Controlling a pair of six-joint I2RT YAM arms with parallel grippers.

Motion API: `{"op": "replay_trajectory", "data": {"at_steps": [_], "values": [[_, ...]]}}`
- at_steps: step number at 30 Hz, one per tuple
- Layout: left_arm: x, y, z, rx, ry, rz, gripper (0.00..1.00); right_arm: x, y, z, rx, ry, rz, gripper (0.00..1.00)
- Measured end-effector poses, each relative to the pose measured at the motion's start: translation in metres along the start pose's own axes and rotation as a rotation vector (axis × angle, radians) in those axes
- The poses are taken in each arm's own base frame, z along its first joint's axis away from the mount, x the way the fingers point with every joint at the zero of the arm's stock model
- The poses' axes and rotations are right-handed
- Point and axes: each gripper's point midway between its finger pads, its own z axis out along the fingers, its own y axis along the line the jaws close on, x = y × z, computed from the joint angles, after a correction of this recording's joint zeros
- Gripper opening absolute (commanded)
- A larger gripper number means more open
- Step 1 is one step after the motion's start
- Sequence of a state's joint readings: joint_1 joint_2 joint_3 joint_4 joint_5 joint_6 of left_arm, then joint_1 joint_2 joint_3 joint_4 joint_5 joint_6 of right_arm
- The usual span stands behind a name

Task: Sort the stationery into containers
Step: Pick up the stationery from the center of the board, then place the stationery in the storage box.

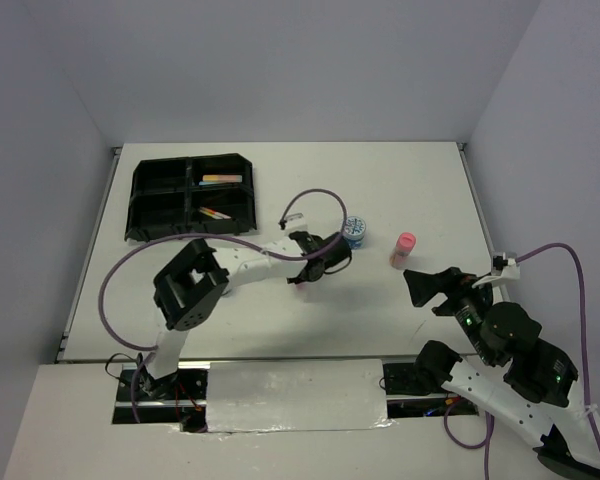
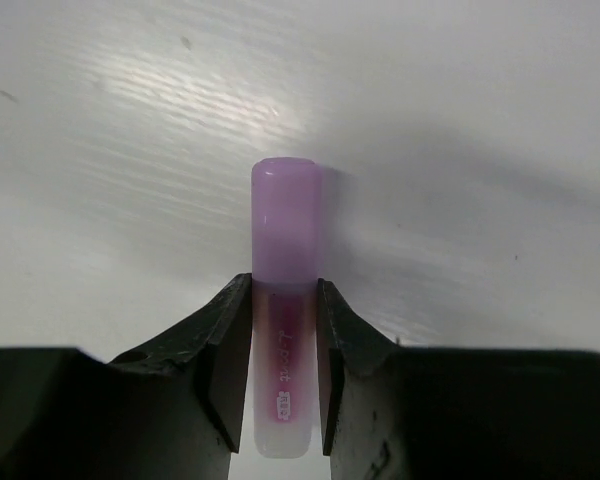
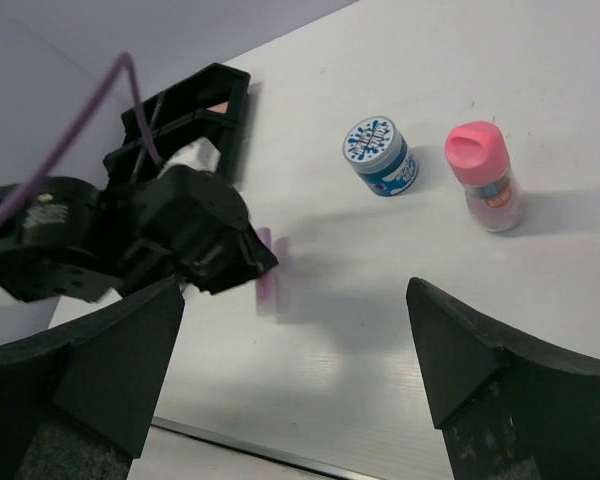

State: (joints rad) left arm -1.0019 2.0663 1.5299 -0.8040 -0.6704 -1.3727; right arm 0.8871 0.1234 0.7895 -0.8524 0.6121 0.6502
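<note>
The marker goes up and outward in my left gripper next, to the left in the top view, over the tray's far section point(image 1: 220, 177), where other pens lie.
My left gripper point(image 1: 306, 270) point(image 2: 284, 292) is shut on a purple-capped marker point(image 2: 285, 220), which stands just above the table; the marker also shows in the right wrist view point(image 3: 267, 278). One blue tub with a patterned lid point(image 1: 355, 231) point(image 3: 380, 157) stands right of that gripper. The pink-capped bottle point(image 1: 403, 249) point(image 3: 485, 175) stands upright beside the tub. The black four-compartment tray point(image 1: 138, 205) point(image 3: 220, 85) is at the far left, with pens point(image 1: 221, 180) in its right compartments. My right gripper point(image 1: 432, 287) point(image 3: 293, 292) is open and empty, near the bottle. A second tub is mostly hidden under the left arm.
The left arm's purple cable point(image 1: 315, 195) loops over the table between the tray and the tub. The table's right edge point(image 1: 480, 215) runs close to the right arm. Grey walls enclose the table on three sides.
</note>
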Motion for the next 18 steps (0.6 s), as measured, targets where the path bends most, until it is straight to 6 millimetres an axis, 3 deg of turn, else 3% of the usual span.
{"op": "replay_trajectory", "data": {"at_steps": [3, 10, 13, 15, 18], "values": [[-0.040, 0.014, -0.010, 0.030, -0.025, -0.097, 0.00, 0.000, 0.003, 0.001, -0.015, -0.003, -0.002, 1.00], [-0.206, 0.061, -0.027, 0.209, -0.209, -0.522, 0.00, 0.011, 0.014, 0.011, -0.057, 0.019, -0.032, 1.00], [-0.260, 0.083, -0.014, 0.220, -0.296, -0.664, 0.01, 0.020, 0.020, 0.018, -0.076, 0.044, -0.055, 1.00], [-0.281, 0.091, 0.001, 0.215, -0.333, -0.719, 0.06, 0.026, 0.023, 0.023, -0.086, 0.063, -0.071, 1.00], [-0.308, 0.093, 0.031, 0.221, -0.356, -0.777, 0.00, 0.034, 0.028, 0.027, -0.104, 0.087, -0.089, 1.00]]}}
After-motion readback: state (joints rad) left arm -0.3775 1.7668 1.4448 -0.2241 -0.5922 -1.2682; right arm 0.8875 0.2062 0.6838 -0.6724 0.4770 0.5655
